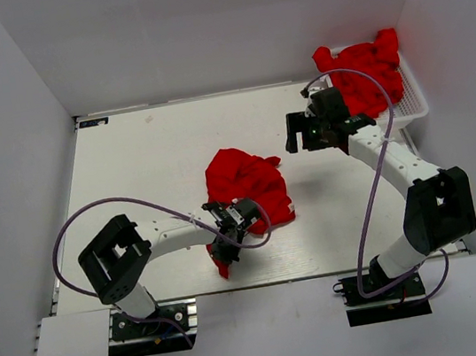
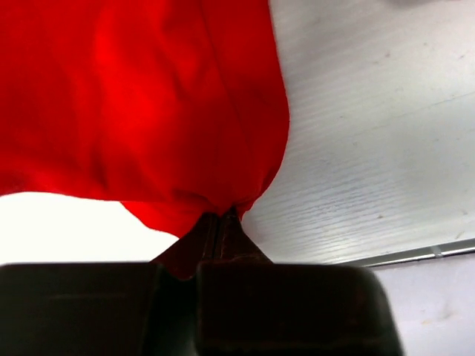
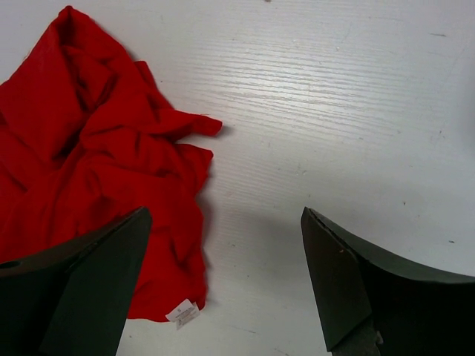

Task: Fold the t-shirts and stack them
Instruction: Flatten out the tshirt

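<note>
The right gripper moves down and to the left in the top view onto the t-shirt's small red tip (image 1: 273, 161) (image 3: 207, 124) next. It sticks out from the crumpled t-shirt.
A crumpled red t-shirt (image 1: 246, 186) lies in the middle of the table. My left gripper (image 1: 224, 250) is shut on its near edge; in the left wrist view the cloth (image 2: 141, 104) bunches into the closed fingertips (image 2: 221, 216). My right gripper (image 1: 300, 133) is open and empty, above the table to the right of the shirt. In the right wrist view the shirt (image 3: 82, 170) lies at the left with its small white label (image 3: 182, 313) at its near edge. More red t-shirts (image 1: 364, 74) are heaped in the white basket (image 1: 412, 98) at the back right.
The white table (image 1: 146, 165) is enclosed by grey walls at the back and both sides. The table's near edge (image 2: 415, 254) shows in the left wrist view, close to the left gripper. Purple cables loop from both arms.
</note>
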Tool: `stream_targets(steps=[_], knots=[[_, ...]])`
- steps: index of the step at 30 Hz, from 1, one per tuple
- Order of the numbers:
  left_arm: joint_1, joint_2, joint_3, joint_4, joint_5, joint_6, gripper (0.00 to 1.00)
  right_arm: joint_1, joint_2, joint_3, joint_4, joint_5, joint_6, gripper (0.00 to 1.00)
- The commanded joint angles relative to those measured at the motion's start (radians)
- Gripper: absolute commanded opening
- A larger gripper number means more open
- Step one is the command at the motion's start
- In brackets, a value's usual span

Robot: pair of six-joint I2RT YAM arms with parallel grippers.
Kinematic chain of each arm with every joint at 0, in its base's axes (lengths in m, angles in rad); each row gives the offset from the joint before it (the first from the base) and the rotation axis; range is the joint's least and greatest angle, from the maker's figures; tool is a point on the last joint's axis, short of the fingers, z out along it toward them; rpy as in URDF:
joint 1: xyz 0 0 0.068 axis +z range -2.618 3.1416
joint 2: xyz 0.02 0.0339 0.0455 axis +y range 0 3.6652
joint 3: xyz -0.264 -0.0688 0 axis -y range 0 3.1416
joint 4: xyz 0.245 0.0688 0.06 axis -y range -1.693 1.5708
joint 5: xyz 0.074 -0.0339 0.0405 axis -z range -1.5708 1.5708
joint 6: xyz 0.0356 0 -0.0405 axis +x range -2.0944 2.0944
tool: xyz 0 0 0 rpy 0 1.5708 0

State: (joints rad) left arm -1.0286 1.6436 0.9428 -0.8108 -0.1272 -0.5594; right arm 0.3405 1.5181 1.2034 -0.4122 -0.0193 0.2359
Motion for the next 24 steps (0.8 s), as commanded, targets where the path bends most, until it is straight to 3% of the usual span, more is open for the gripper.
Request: stream_targets(steps=[1, 7, 13, 19, 24], knots=[[0.015, 0.007, -0.013, 0.002, -0.098, -0.034, 0.00, 0.011, 0.007, 0.005, 0.038, -0.037, -0.040, 0.87], [0.024, -0.065, 0.094, -0.122, -0.299, -0.135, 0.00, 0.025, 0.085, 0.033, 0.041, -0.025, -0.033, 0.86], [0.033, -0.110, 0.260, -0.149, -0.371, -0.050, 0.00, 0.037, 0.178, 0.081, 0.068, -0.031, -0.007, 0.81], [0.061, -0.110, 0.330, -0.204, -0.391, -0.040, 0.00, 0.042, 0.214, 0.047, 0.147, -0.047, -0.291, 0.79], [0.090, -0.110, 0.379, -0.255, -0.413, -0.062, 0.00, 0.043, 0.246, 0.054, 0.194, -0.084, -0.377, 0.78]])
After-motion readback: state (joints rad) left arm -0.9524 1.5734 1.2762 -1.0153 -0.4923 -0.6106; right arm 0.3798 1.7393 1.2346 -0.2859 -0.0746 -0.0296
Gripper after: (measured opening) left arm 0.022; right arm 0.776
